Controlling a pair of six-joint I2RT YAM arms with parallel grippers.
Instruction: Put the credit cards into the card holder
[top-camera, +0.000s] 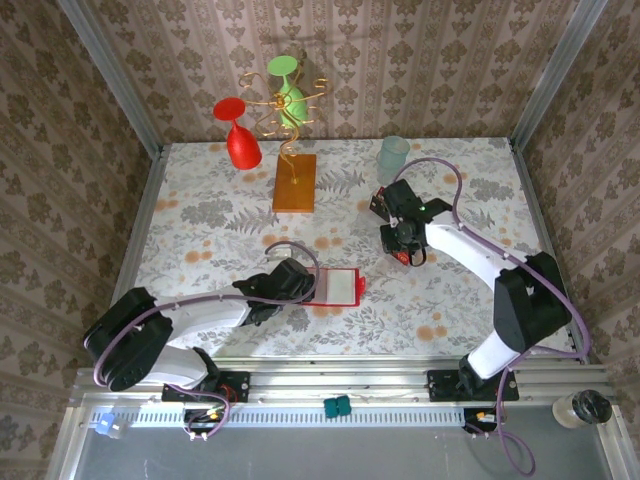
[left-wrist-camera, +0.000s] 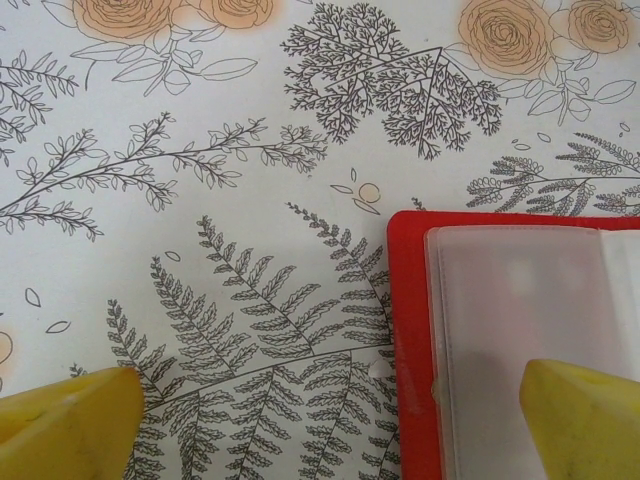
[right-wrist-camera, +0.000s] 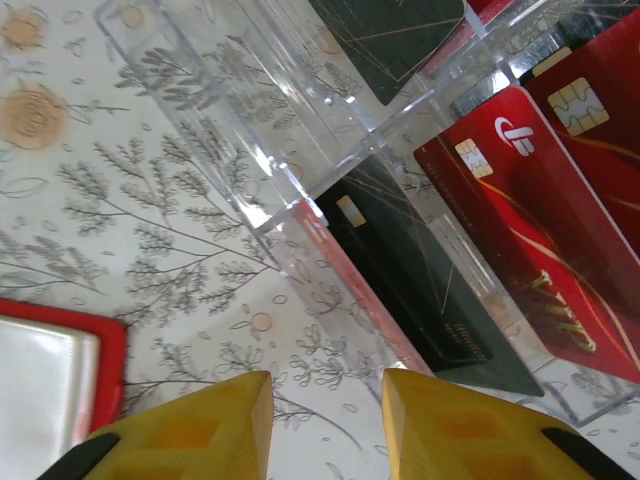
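The pink edge of the end card (right-wrist-camera: 368, 298) runs slanted to my right gripper's open fingers, so it will lower onto it and turn in line next.
The card holder (top-camera: 342, 287) lies open on the flowered table, a red wallet with pale inner pockets. My left gripper (top-camera: 306, 284) sits at its left edge. In the left wrist view its yellow fingers (left-wrist-camera: 70, 425) stand wide open astride the card holder's red left border (left-wrist-camera: 410, 340); the right finger is over the pale pocket. Red credit cards (right-wrist-camera: 540, 240) with gold lettering stand in a clear plastic rack (right-wrist-camera: 300, 215) beside dark cards (right-wrist-camera: 430, 280). My right gripper (right-wrist-camera: 327, 420) hovers just short of the rack, partly closed and still closing, nothing between its fingers. The card holder's corner (right-wrist-camera: 110, 350) shows at the right wrist view's lower left.
An orange-brown block (top-camera: 294, 182) with gold wire stands at the back with a red glass (top-camera: 240, 140) and a green glass (top-camera: 290, 95). A pale tumbler (top-camera: 392, 156) stands behind my right gripper (top-camera: 408, 250). Patterned walls close in three sides.
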